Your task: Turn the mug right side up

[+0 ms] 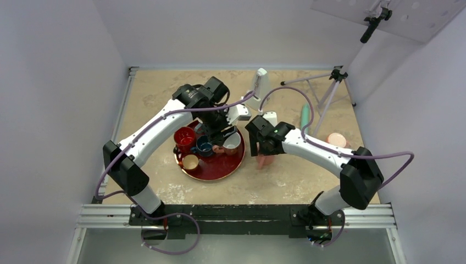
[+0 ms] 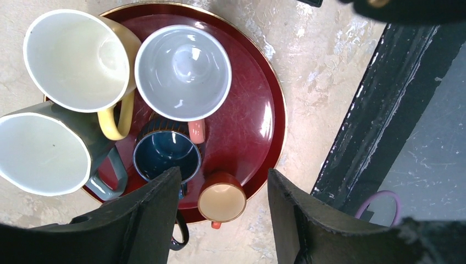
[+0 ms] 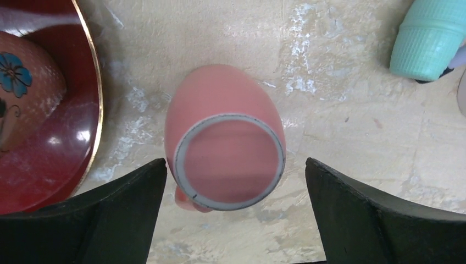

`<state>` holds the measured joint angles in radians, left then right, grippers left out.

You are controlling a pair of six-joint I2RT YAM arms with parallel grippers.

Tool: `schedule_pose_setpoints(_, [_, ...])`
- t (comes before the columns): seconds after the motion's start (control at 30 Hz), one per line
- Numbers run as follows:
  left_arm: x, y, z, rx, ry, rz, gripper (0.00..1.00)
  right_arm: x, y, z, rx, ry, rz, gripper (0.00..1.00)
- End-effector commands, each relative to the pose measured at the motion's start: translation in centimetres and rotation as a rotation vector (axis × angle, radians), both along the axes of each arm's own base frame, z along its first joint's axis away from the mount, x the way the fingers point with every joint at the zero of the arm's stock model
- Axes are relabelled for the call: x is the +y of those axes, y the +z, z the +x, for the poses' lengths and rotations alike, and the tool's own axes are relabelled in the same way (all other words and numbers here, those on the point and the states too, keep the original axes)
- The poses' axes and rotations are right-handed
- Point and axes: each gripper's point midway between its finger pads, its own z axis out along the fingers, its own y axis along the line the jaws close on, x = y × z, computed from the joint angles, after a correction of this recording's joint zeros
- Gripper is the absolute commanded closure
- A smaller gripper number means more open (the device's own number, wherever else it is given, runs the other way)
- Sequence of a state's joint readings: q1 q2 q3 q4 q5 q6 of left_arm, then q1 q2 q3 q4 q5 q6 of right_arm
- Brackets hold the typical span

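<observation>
I will next draw my right gripper back and down to close on the pink mug's handle, below it and nearer my base, as its fingers still hover higher.
A pink mug (image 3: pixel 228 148) stands upside down on the table, its ringed base facing up and its handle at the lower left. In the top view the pink mug (image 1: pixel 265 160) sits just right of the dark red tray (image 1: pixel 231 168). My right gripper (image 3: pixel 233 165) is open, hovering above the mug with a finger on each side, not touching it; it also shows in the top view (image 1: pixel 262 148). My left gripper (image 2: pixel 222 173) is open and empty above the tray (image 2: pixel 247 110), seen in the top view (image 1: pixel 220 132).
The tray holds several upright mugs: yellow (image 2: pixel 77 60), pink with a white inside (image 2: pixel 183 71), grey (image 2: pixel 44 154), blue (image 2: pixel 167 157) and a small brown cup (image 2: pixel 221 202). A teal cup (image 3: pixel 431 38) lies to the right. Another pink mug stands at the right, and a tripod (image 1: pixel 329 93) at the back right.
</observation>
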<state>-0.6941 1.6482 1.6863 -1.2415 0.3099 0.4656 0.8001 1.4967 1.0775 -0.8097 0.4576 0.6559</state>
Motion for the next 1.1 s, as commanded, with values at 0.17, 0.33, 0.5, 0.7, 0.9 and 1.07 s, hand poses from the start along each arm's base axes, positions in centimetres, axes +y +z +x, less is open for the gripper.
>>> schedule_pose_setpoints(0.17, [-0.1, 1.3, -0.1, -0.021, 0.016, -0.064, 0.37, 0.6, 0.7, -2.5, -0.035, -0.173, 0.274, 0.12])
schedule_pose_setpoints(0.33, [-0.2, 1.2, 0.0, -0.017, 0.015, -0.065, 0.37, 0.0, -0.7, -2.9, -0.023, -0.199, 0.259, 0.21])
schedule_pose_setpoints(0.5, [-0.3, 1.3, 0.0, -0.014, 0.020, -0.073, 0.37, -0.3, -1.6, -1.8, -0.055, -0.219, 0.210, 0.34])
schedule_pose_setpoints(0.7, [-0.3, 1.3, -0.3, 0.000, 0.032, -0.082, 0.37, -0.2, -2.7, -0.3, -0.086, -0.227, 0.152, 0.78])
schedule_pose_setpoints(0.9, [0.8, 4.2, 1.5, -0.069, 0.181, -0.101, 0.34, -1.6, 2.6, 0.2, -0.212, -0.291, 0.214, 1.00])
schedule_pose_setpoints(1.07, [-0.4, 11.8, 1.6, -0.091, 0.248, -0.365, 0.16, 0.5, 16.2, 1.4, -0.512, -0.205, 0.623, 1.00])
